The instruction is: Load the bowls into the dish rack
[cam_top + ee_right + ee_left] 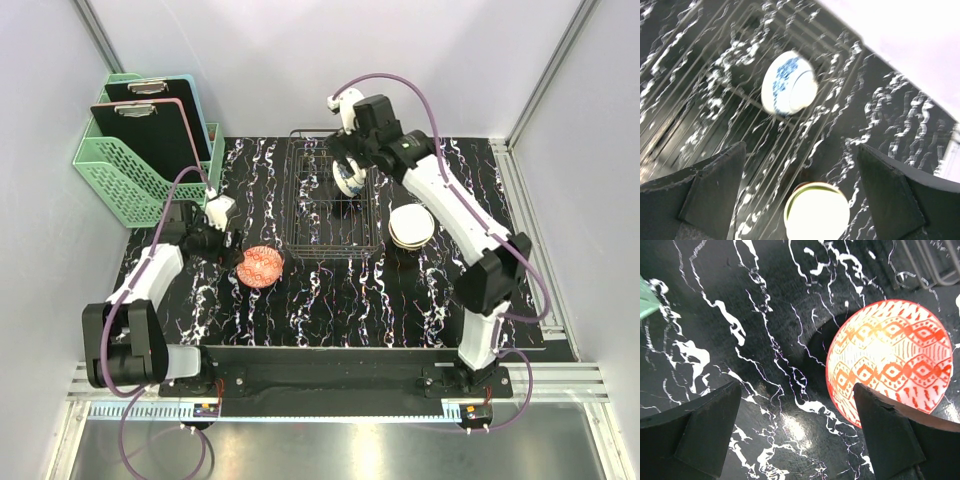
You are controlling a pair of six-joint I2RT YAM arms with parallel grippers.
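Note:
My left gripper comes down across onto the orange bowl's closest rim (241, 265) next. The orange bowl, still outside the rack (305, 215), lies below it and to its right in the top view.
The dark wire dish rack (305, 215) stands mid-table. One white bowl with blue pattern (348, 181) stands on edge among its tines, also seen in the right wrist view (787, 82). My right gripper (347, 158) hovers just above it, open and empty (800, 195). A stack of bowls (410, 225) with a cream-white one on top sits right of the rack; a green rim shows under the top bowl (817, 212). The orange patterned bowl (260, 266) lies on the table left of the rack. My left gripper (228, 246) is open and empty (795, 430), just left of the orange bowl (890, 357).
A mint green lattice basket (140, 165) with clipboards stands at the back left, close behind my left arm. The rack's wires (715, 100) run under my right gripper. The black marbled mat (330, 310) covers the table.

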